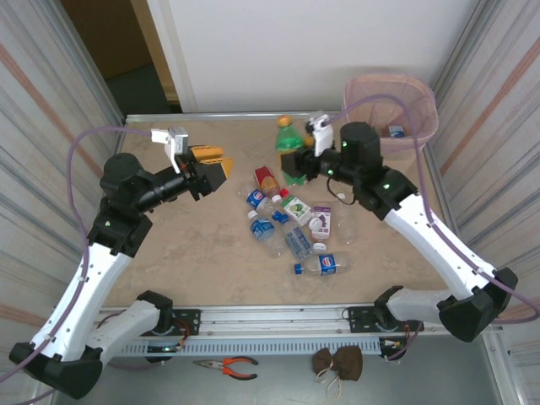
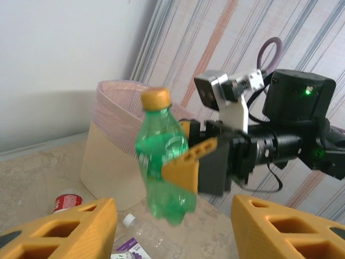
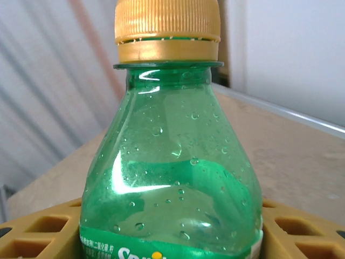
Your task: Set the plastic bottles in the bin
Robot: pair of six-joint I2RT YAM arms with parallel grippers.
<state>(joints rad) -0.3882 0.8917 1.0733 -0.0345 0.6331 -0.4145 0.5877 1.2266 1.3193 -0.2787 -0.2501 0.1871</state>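
Note:
The green bottle (image 1: 289,139) goes outward over the bin's opening (image 1: 390,110) next in my right gripper, which then tilts downward and releases the green bottle.
My right gripper (image 1: 295,164) is shut on a green bottle (image 1: 289,139) with a yellow cap, holding it upright above the table left of the bin (image 1: 363,84). The wrist view shows the green bottle (image 3: 172,162) between the yellow fingers (image 3: 38,229). My left gripper (image 1: 221,164) stands open and empty at mid-left, facing that green bottle (image 2: 161,156), the right gripper (image 2: 183,148) and the bin (image 2: 108,162). Several plastic bottles (image 1: 283,219) lie in a pile mid-table.
A clear blue-capped bottle (image 1: 325,266) lies nearest the front edge. Some bottles (image 1: 395,131) lie inside the bin. Pliers (image 1: 226,365) and a brown pouch (image 1: 337,363) rest on the shelf below the table. Corrugated walls close both sides.

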